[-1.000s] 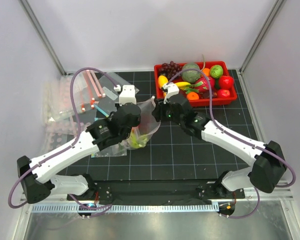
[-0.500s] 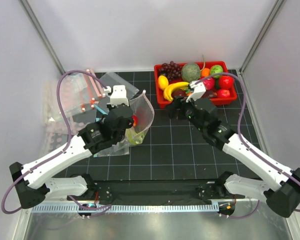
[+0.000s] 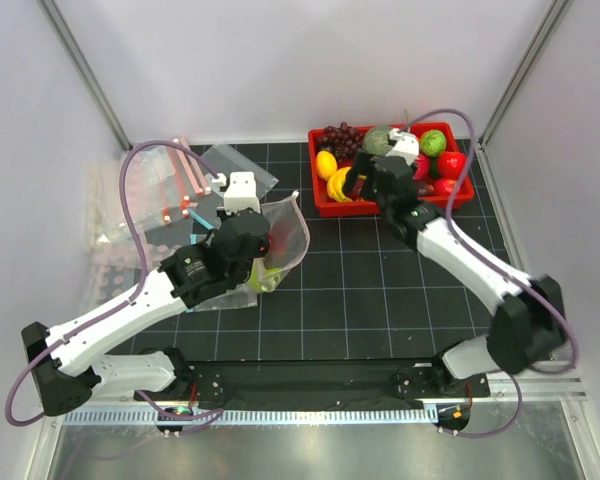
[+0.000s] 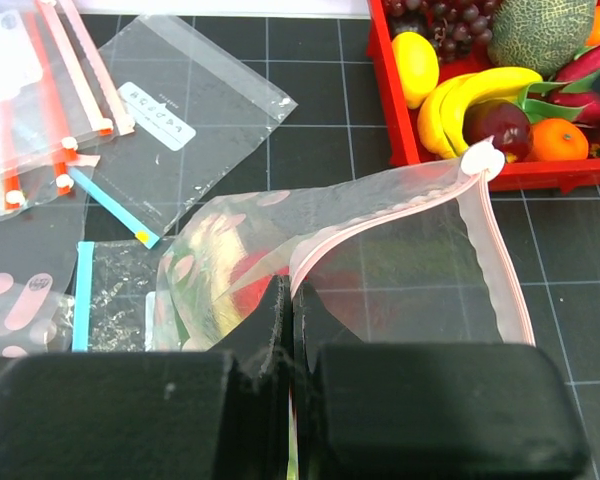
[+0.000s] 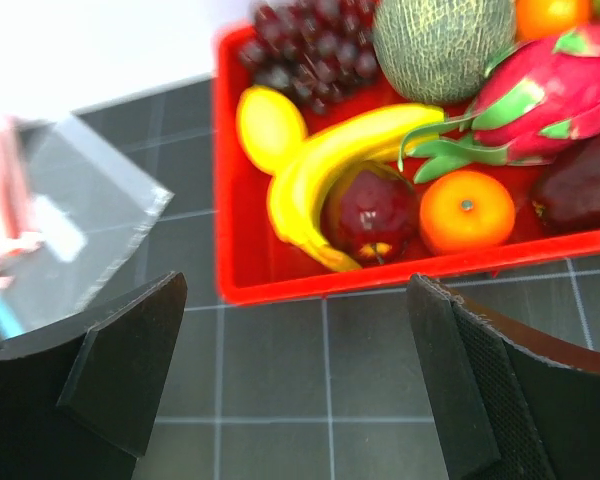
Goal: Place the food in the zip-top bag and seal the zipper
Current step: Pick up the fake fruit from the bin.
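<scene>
The robot's right gripper will go down next into the red tray (image 5: 240,270) around the dark red apple (image 5: 370,212), because the apple's top is uncovered between the banana and the orange.
My left gripper (image 3: 258,240) is shut on the near edge of the zip-top bag (image 4: 400,280), holding its mouth up and open toward the red tray. The pinkish zipper (image 4: 380,214) curves along that mouth. Red and pale-green food (image 3: 267,262) shows through the plastic inside the bag. My right gripper (image 5: 298,300) is open wide with nothing between its fingers, hovering over the near left corner of the red tray (image 5: 240,270). In the tray, just ahead of it, lie a lemon (image 5: 270,125) and a dark red apple (image 5: 370,212).
The tray (image 3: 390,207) also holds a banana (image 5: 330,160), grapes (image 5: 300,50), a melon (image 5: 440,40), a dragon fruit (image 5: 555,85) and an orange (image 5: 467,210). Spare bags (image 3: 145,195) lie at the left, one clear bag (image 4: 195,120) nearer. Frame posts stand at the back corners.
My right gripper left the bag's mouth, swung back right to the tray and opened wide. My left gripper kept its hold and shifted the bag slightly left.
</scene>
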